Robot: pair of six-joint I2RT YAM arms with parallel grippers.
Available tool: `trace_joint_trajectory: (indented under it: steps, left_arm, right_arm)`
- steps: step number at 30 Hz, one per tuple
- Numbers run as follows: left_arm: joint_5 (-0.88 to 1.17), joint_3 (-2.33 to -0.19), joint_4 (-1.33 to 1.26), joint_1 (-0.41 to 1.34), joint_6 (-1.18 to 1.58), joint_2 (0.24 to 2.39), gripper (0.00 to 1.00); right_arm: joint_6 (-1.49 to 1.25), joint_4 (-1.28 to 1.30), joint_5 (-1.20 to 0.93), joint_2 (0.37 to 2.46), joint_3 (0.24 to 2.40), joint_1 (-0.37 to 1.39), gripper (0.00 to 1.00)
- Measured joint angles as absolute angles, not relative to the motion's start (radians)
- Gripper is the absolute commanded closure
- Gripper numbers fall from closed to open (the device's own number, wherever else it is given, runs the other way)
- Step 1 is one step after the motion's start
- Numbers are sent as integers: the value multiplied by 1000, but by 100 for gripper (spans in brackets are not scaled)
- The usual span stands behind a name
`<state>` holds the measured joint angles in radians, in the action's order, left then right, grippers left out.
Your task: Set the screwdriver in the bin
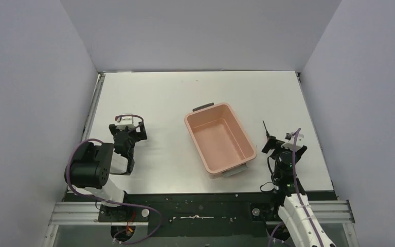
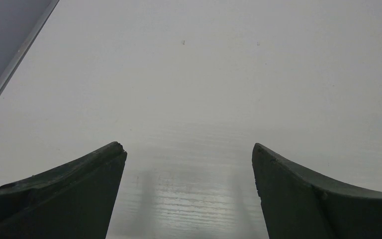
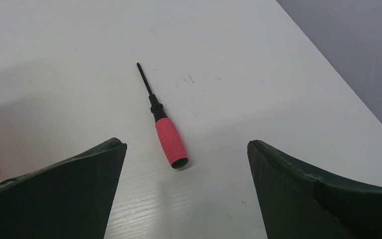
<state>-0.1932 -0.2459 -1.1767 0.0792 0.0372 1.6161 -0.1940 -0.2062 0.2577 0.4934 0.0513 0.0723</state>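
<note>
The screwdriver's black neck (image 1: 267, 135) (image 3: 157, 108) is still ahead of my right gripper's fingers. My right gripper needs to move outward next and go down until its fingers are on both sides of the neck.
The screwdriver (image 3: 168, 139), with a thin black shaft and short red handle, lies flat on the white table, tip pointing away. My right gripper (image 3: 185, 144) is open and low over the table, with the handle's end just ahead of the gap between its fingers and touching neither. From above, only the black shaft (image 1: 266, 128) shows ahead of the right gripper (image 1: 282, 146). The salmon-pink bin (image 1: 220, 140) stands empty at mid-table, left of the screwdriver. My left gripper (image 2: 188, 146) is open and empty over bare table, and it also shows in the top view (image 1: 127, 131).
Grey walls enclose the table on the left, back and right. The right wall (image 3: 358, 45) stands well clear of the screwdriver. A metal rail (image 1: 95, 103) lines the table's left edge. The bin has small grey handles (image 1: 203, 107) at its short ends.
</note>
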Motion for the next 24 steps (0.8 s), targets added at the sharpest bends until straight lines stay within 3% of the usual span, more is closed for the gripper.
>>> trace_joint_trajectory:
  steps: [6, 12, 17, 24]
  left_arm:
    - [-193, -246, -1177, 79, 37, 1616, 3]
    - [-193, -246, -1177, 79, 37, 1616, 3]
    - [-193, -246, -1177, 79, 37, 1616, 3]
    - [-193, -246, -1177, 79, 37, 1616, 3]
  right_arm:
    - [-205, -116, 278, 638, 222, 71, 0]
    - [-188, 106, 236, 995, 706, 25, 0]
    - [-115, 348, 63, 1384, 1097, -25, 9]
    - [-63, 556, -66, 1642, 1102, -32, 26]
